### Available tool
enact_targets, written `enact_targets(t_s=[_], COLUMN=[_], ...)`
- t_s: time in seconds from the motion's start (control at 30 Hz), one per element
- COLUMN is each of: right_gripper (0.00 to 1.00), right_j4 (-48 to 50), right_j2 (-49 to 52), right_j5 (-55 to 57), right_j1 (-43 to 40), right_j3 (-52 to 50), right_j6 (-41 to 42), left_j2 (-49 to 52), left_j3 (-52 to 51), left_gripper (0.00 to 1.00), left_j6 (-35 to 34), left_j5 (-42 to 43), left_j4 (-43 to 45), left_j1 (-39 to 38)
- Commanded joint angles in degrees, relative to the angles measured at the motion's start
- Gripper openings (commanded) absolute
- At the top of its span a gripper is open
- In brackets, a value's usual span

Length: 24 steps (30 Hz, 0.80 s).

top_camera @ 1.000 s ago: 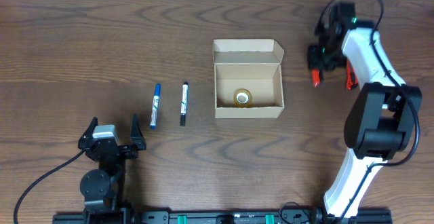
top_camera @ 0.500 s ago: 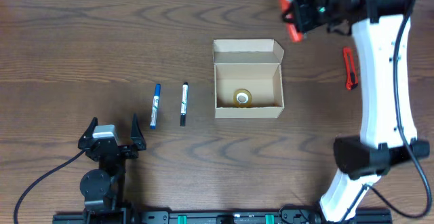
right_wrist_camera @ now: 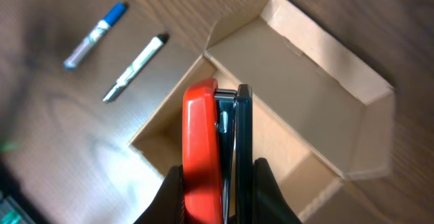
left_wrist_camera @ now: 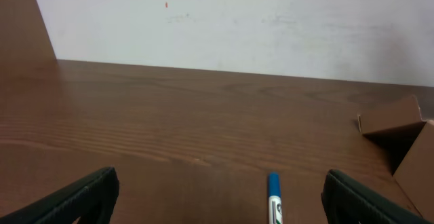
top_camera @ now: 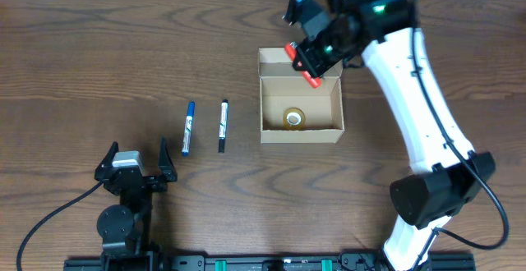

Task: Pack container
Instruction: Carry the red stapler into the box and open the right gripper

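Note:
The spot on the container's bare bottom beside the tape (top_camera: 293, 118) is empty, so the right gripper should next move back and down into the open container and release the tool (top_camera: 301, 66) there.
The container (top_camera: 301, 131), a tan cardboard box, stands open mid-table with its lid flap (top_camera: 300, 57) folded back. A roll of tape (top_camera: 293, 118) lies inside it. My right gripper (top_camera: 312, 53) hovers over the box's back edge, shut on a red and black stapler-like tool (top_camera: 301, 66). In the right wrist view the tool (right_wrist_camera: 203, 136) is pinched in the right gripper (right_wrist_camera: 218, 190), above the open container (right_wrist_camera: 305, 95). My left gripper (top_camera: 136, 160) rests open near the front left, and nothing lies inside the left gripper (left_wrist_camera: 220, 207).
A blue marker (top_camera: 187, 128) and a black marker (top_camera: 223, 126) lie side by side left of the box. The blue marker (left_wrist_camera: 273, 197) shows just ahead of my left fingers. The white right arm (top_camera: 419, 90) crosses the table's right side.
My right arm has swung from the table's far right to over the box's back edge, carrying the red tool. The left arm, markers and box have not moved.

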Motion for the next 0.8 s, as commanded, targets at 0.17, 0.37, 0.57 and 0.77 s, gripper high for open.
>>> enact_targets(t_s=[0.17, 0.37, 0.57, 0.77], right_gripper=[0.02, 0.02, 0.01, 0.01], right_j4=[9.92, 14.82, 18.03, 20.96], right_j2=[1.70, 3.30, 3.56, 3.56], right_j5=[0.76, 2.03, 2.05, 2.05], right_j1=[0.85, 0.85, 0.85, 0.85], right_j3=[-16.61, -22.97, -26.86, -30.93], right_j6=[-0.44, -0.44, -0.44, 0.00], left_j2=[-0.37, -0.37, -0.37, -0.37], left_j3=[-0.63, -0.63, -0.63, -0.63], left_gripper=[0.95, 0.95, 0.95, 0.95], left_j6=[-0.20, -0.20, -0.20, -0.20], left_j5=[0.70, 0.68, 0.68, 0.68], left_j4=[-2.99, -2.99, -2.99, -2.99], left_j1=[0.20, 0.20, 0.20, 0.20])
